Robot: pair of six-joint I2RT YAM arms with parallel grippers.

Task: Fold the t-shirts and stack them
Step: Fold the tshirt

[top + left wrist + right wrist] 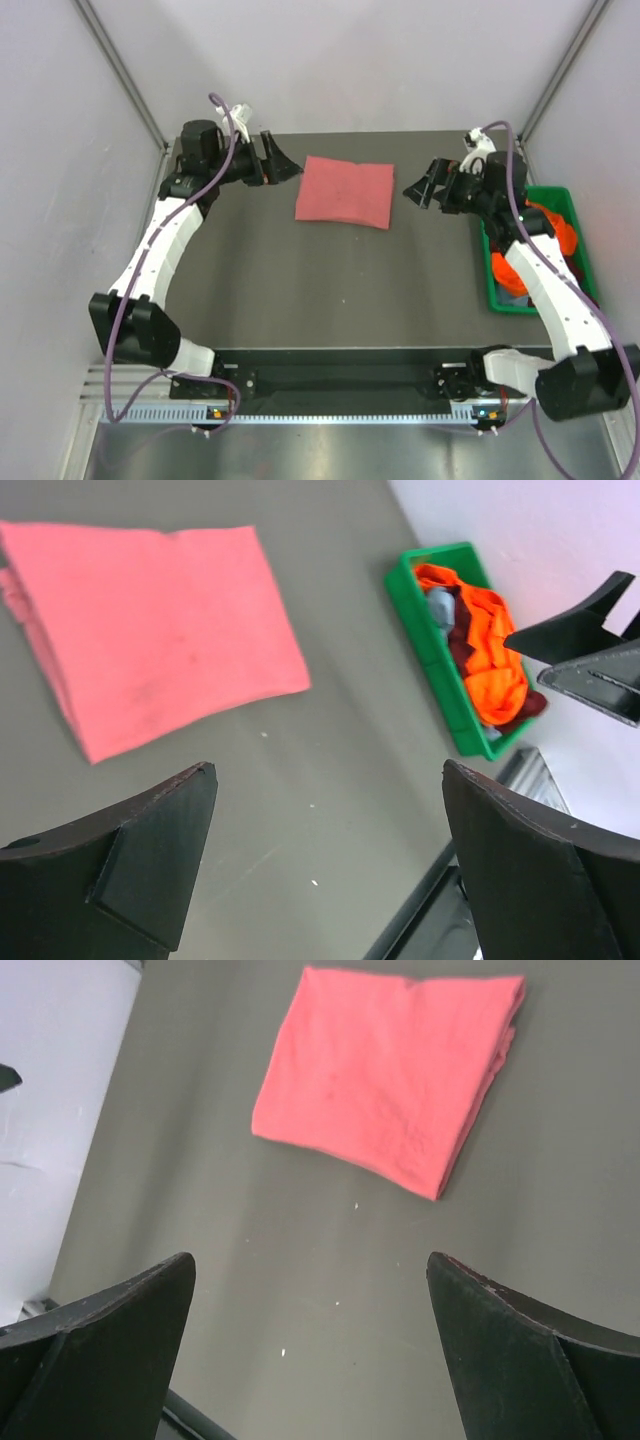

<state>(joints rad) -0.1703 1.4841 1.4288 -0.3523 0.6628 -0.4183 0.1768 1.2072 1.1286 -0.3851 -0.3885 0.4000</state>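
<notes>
The folded layers show stacked along that side of the shirt, so my left gripper will go down, open, to the shirt's nearest side edge point(302, 190) point(50, 665) and close its fingers across it.
A salmon-pink t-shirt point(345, 192) lies folded into a flat rectangle at the far middle of the table; it also shows in the left wrist view point(150, 650) and the right wrist view point(390, 1090). My left gripper point(283, 160) hangs just left of it, open and empty point(328, 772). To the shirt's right my right gripper point(425, 183) is also open with nothing between its fingers point(310, 1260). Neither gripper touches the cloth. More t-shirts sit bunched in the bin: bright orange point(490, 650), dark maroon point(465, 658) and bluish point(438, 605).
The green plastic bin point(563, 200) stands at the table's right edge, beside the right arm. White walls close in the back and sides. A metal rail point(330, 385) with the arm bases runs along the near edge.
</notes>
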